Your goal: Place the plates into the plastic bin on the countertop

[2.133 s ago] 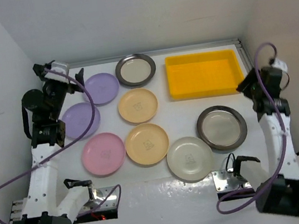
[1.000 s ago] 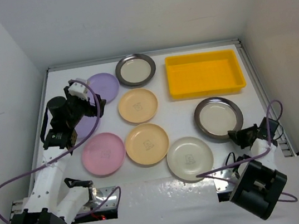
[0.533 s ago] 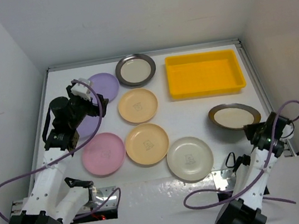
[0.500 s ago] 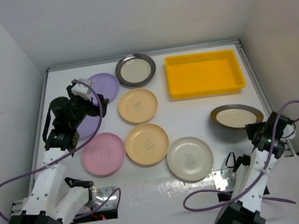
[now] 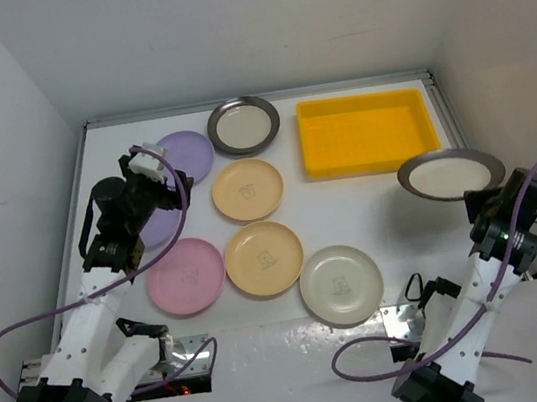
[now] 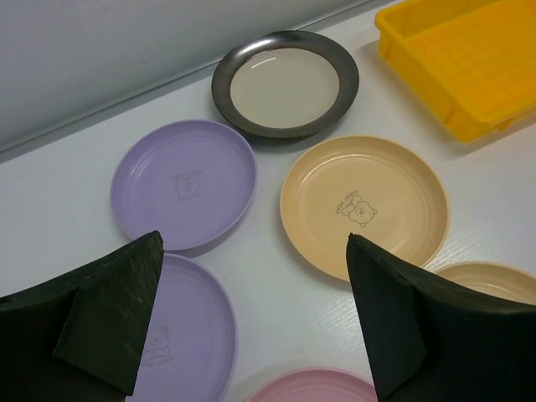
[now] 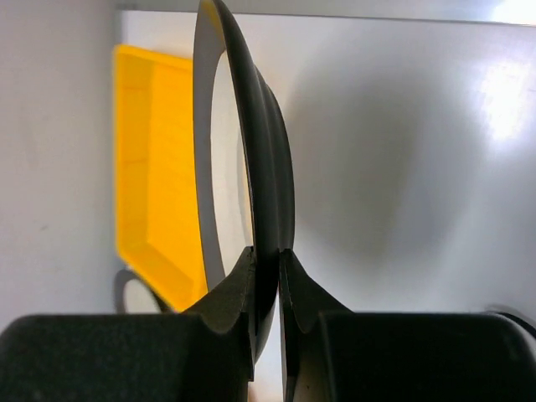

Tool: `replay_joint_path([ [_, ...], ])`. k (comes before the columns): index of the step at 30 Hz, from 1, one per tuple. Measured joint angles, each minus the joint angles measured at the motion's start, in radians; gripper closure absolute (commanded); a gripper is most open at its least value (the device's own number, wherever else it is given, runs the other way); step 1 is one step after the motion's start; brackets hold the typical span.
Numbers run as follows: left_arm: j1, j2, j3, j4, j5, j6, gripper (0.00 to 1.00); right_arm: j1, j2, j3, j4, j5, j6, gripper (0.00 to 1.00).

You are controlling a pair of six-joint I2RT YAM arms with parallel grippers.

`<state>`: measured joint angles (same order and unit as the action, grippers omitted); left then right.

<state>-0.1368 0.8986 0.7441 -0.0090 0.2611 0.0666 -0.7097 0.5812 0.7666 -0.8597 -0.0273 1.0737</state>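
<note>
The plate goes outward and to the left in the top view with my right gripper next, then down into the yellow bin, because it still hangs in front of it.
My right gripper is shut on the near rim of a dark metal-rimmed plate. It holds the plate in the air, just in front of the right end of the yellow plastic bin. My left gripper hangs open and empty above the countertop between two lilac plates and an orange plate. A second dark-rimmed plate, another orange plate, a pink plate and a cream plate lie flat.
White walls close the countertop at the back and both sides. The bin holds nothing. The left arm covers part of the nearer lilac plate. Purple cables loop from both arms near the front edge.
The right gripper has lifted the dark-rimmed plate off the countertop and carried it up and back toward the bin. The left arm has moved lower.
</note>
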Motion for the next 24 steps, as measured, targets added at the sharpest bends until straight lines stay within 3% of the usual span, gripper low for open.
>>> replay_joint_path([
  [5, 0.000, 0.006, -0.013, 0.010, 0.000, 0.000, 0.09, 0.112, 0.182, 0.093, 0.154, -0.054, 0.009, 1.00],
  [9, 0.003, 0.036, -0.013, 0.009, 0.000, 0.001, 0.09, 0.421, 0.438, 0.178, 0.304, 0.023, -0.044, 1.00],
  [12, 0.013, 0.069, -0.006, -0.006, 0.001, 0.006, 0.09, 0.536, 0.647, 0.261, 0.394, -0.035, -0.080, 1.00],
  [17, 0.024, 0.095, 0.019, -0.033, -0.021, 0.031, 0.09, 0.547, 0.926, 0.324, 0.563, -0.120, -0.090, 1.00],
  [24, 0.026, 0.114, 0.031, -0.044, -0.043, 0.042, 0.09, 0.475, 1.155, 0.337, 0.732, -0.187, -0.121, 1.00],
])
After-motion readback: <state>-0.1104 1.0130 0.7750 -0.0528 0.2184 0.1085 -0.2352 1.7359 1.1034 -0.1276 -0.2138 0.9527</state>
